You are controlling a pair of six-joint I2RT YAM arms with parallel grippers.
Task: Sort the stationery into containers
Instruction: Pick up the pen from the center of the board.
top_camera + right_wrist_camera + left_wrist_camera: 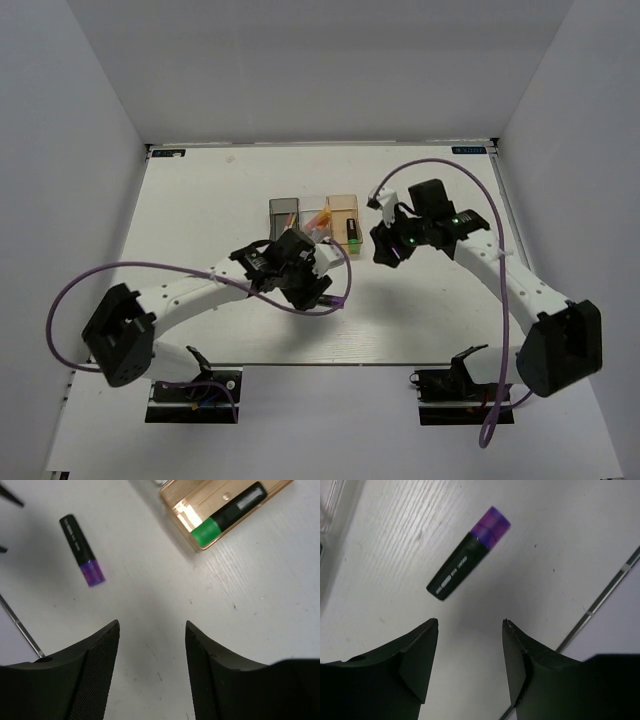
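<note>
The purple marker's black body [328, 300] [469, 555] is below my gripper and to its right in the top view, so my left gripper should turn and go down onto it next.
A black marker with a purple end [467, 562] lies flat on the table just ahead of my left gripper [470, 622], which is open and empty above it. The marker also shows in the right wrist view [81, 550]. A black marker with a green end [227, 511] lies inside the tan-orange box [180, 505]. My right gripper [152, 622] is open and empty over bare table, near that box. In the top view the three joined boxes stand mid-table: dark grey [285, 211], clear [316, 214] with orange items inside, tan-orange [345, 212]. My left gripper [312, 278] is in front of them, my right gripper [384, 248] to their right.
The table's dark front edge line [600, 600] runs in front of the purple marker. Purple cables [150, 270] loop from both arms over the table. White walls enclose the table at the left, back and right.
</note>
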